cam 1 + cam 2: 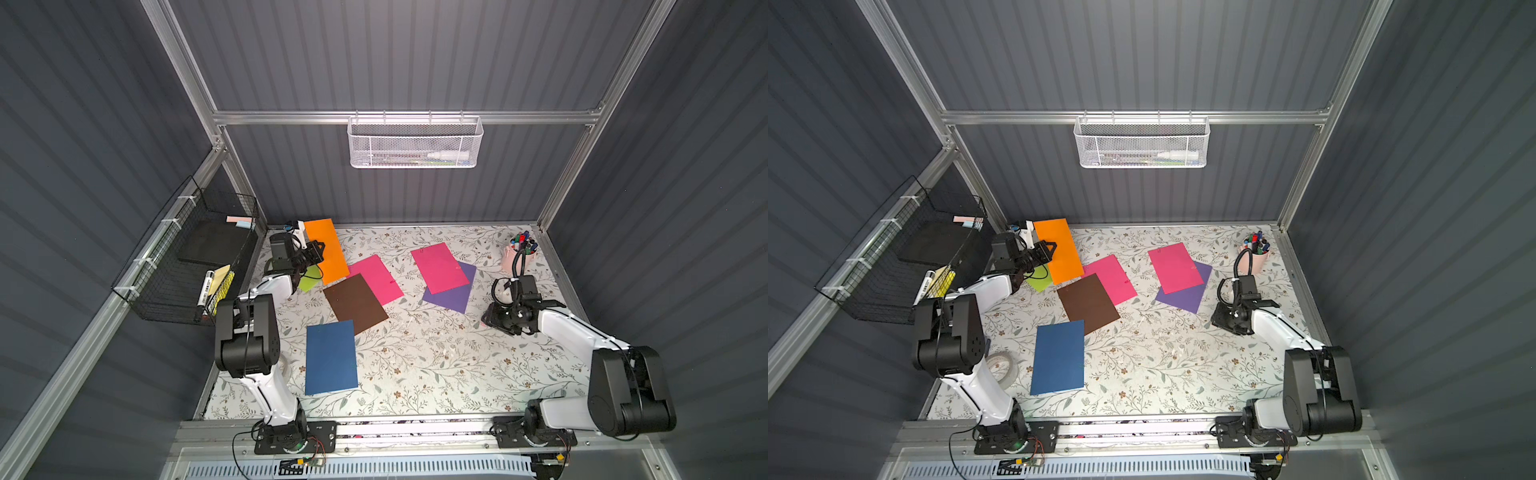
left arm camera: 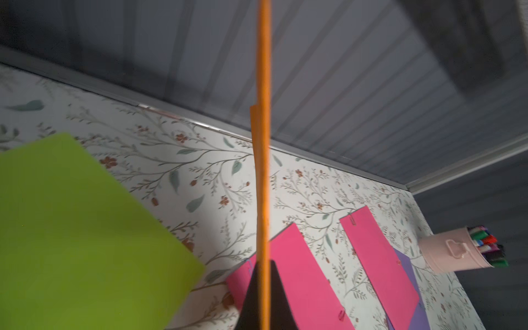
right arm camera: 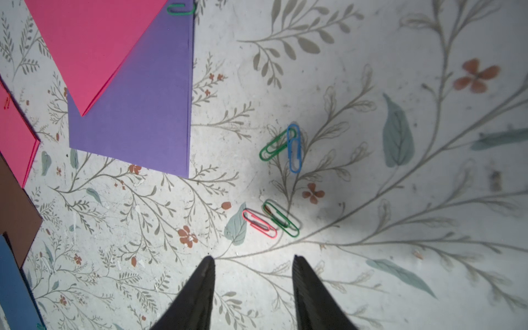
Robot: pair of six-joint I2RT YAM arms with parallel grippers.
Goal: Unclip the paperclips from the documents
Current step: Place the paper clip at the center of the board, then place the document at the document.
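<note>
The orange document is still hanging lifted, so I should bring my left gripper down toward the lime document [image 1: 309, 281] [image 2: 71, 228] below it and let go of the orange document's edge there.
My left gripper [image 1: 318, 249] [image 2: 263, 265] is shut on the edge of the orange document [image 1: 326, 249], which is lifted at the back left and shows edge-on [image 2: 263, 143] in the left wrist view. The lime document [image 2: 71, 228] lies beneath it. The pink [image 1: 376, 278], brown [image 1: 355, 303], navy [image 1: 331, 357], second pink [image 1: 439, 268] and purple [image 1: 451, 295] documents lie flat. My right gripper [image 1: 494, 320] [image 3: 253, 258] hangs open over bare table. Several loose paperclips lie just beyond it: green [image 3: 273, 148], blue [image 3: 295, 148], pink [image 3: 259, 223]. A green paperclip [image 3: 180, 9] sits on the purple sheet's corner.
A pink cup of markers [image 1: 517, 253] stands at the back right. A black wire basket [image 1: 187, 266] hangs on the left wall and a white mesh basket [image 1: 414, 143] on the back wall. A tape roll [image 1: 1003, 368] lies by the left arm's base.
</note>
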